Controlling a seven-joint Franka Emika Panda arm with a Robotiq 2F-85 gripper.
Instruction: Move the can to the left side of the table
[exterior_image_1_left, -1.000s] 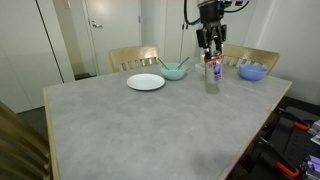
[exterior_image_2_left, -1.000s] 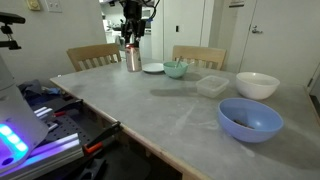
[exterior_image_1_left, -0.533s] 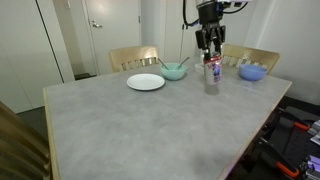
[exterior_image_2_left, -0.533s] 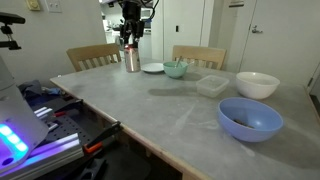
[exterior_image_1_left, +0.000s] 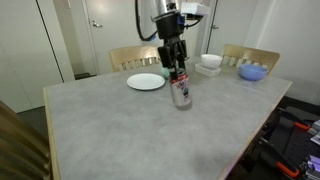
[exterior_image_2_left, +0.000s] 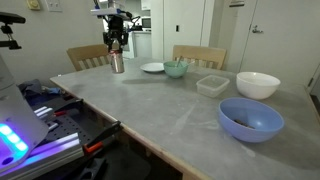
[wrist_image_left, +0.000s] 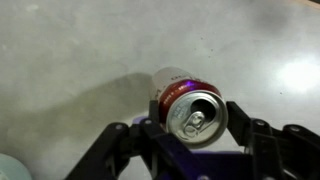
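The gripper should next carry the can away from the blue bowl, past the white plate and then to the bare table beyond (exterior_image_1_left: 99, 112), because that side of the table is empty.
The can (exterior_image_1_left: 181, 95) is silver with red markings and is held upright just above the grey speckled table (exterior_image_1_left: 110, 130). My gripper (exterior_image_1_left: 179, 80) comes down from above and is shut on the can's upper part. In an exterior view the can (exterior_image_2_left: 117, 64) hangs under the gripper (exterior_image_2_left: 116, 50) near the table's far corner. In the wrist view the fingers (wrist_image_left: 196, 122) clamp both sides of the can (wrist_image_left: 176, 82), whose top and pull tab face the camera.
A white plate (exterior_image_1_left: 146, 81), a white bowl (exterior_image_1_left: 211, 62) and a blue bowl (exterior_image_1_left: 253, 72) stand toward the far side. An exterior view also shows a teal bowl (exterior_image_2_left: 176, 69) and a clear container (exterior_image_2_left: 211, 86). Wooden chairs (exterior_image_1_left: 133, 57) stand behind the table.
The arm has carried the can sideways along the table, away from the bowls. The gripper stays shut on it.
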